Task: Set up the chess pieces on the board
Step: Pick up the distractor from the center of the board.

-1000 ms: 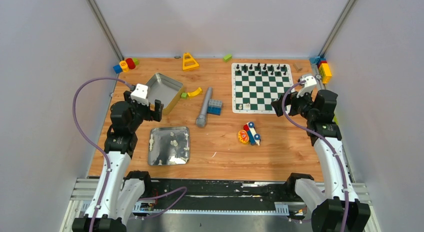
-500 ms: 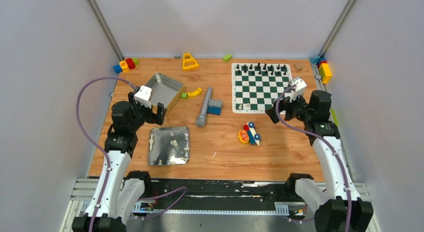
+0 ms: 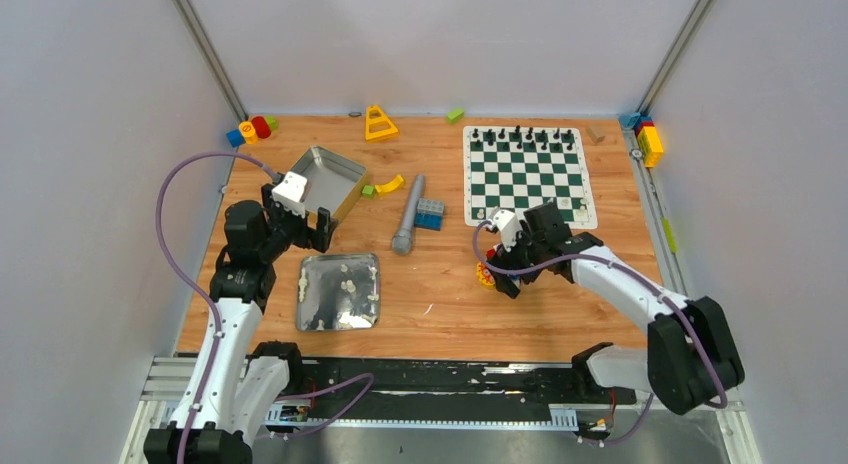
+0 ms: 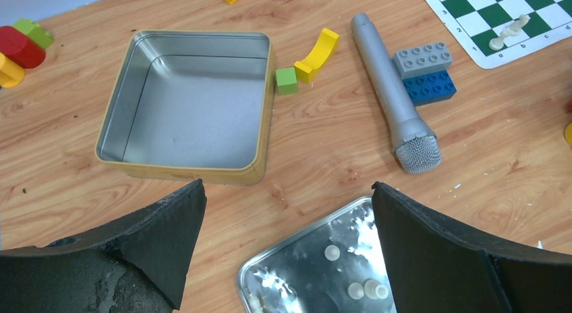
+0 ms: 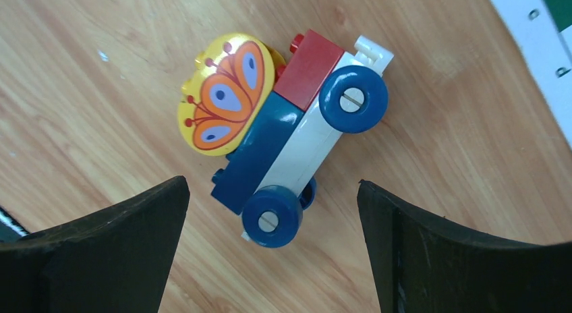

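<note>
My right gripper will next move down and close its fingers around the toy car's dark blue wheeled end (image 5: 260,193), because that end lies below it between its open fingers.
The green and white board (image 3: 525,174) lies at the back right, with black chess pieces (image 3: 520,137) lined along its far edge. Two cream pieces (image 3: 484,214) sit on its near left corner and also show in the left wrist view (image 4: 507,34). More cream pieces (image 4: 331,252) lie in the shiny silver tray (image 4: 297,272), which sits at front left (image 3: 355,309). My left gripper (image 4: 287,185) hangs open above the tray's far edge, holding nothing. My right gripper (image 5: 271,183) is open just over a toy car (image 5: 297,131), its fingers either side and apart from it.
An open tin box (image 3: 325,184) stands behind the tray. A grey microphone (image 3: 408,216), a grey-and-blue block (image 3: 431,214) and a yellow curved piece (image 3: 390,184) lie mid-table. Coloured blocks sit at the back left (image 3: 252,130) and back right (image 3: 648,139) corners.
My right arm has swung from the board's right side to the left and nearer, and now hangs over the toy car. My left gripper has edged slightly to the right.
</note>
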Tool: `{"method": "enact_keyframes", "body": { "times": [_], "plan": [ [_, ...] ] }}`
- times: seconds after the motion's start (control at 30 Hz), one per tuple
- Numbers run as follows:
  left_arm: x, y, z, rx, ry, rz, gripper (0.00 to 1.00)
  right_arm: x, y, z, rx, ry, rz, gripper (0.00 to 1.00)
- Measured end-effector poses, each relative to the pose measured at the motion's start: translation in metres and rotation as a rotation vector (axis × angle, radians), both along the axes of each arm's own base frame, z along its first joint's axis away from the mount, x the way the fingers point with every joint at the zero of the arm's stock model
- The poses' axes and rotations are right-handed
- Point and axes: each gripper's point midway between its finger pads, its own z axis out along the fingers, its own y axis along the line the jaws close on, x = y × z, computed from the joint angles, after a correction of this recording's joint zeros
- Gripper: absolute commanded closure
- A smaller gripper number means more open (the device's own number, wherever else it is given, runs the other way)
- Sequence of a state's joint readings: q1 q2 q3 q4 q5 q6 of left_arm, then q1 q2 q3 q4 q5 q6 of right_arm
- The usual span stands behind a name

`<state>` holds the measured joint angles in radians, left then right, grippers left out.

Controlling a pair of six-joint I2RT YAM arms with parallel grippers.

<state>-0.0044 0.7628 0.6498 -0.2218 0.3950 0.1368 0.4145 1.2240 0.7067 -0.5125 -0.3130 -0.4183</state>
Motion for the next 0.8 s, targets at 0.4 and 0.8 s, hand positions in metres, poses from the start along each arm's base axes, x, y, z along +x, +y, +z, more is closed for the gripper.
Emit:
{"method": "enact_keyframes", "body": {
  "times": [0.4, 0.8],
  "plan": [
    [-0.001, -0.002, -0.001, -0.005, 0.006, -0.015, 0.00, -0.006, -0.010, -0.041, -0.165, 0.077, 0.045, 0.50],
    [0.000, -0.004, -0.005, -0.007, 0.020, -0.022, 0.00, 0.008, -0.027, -0.028, -0.231, 0.009, 0.000, 0.81]
  ]
}}
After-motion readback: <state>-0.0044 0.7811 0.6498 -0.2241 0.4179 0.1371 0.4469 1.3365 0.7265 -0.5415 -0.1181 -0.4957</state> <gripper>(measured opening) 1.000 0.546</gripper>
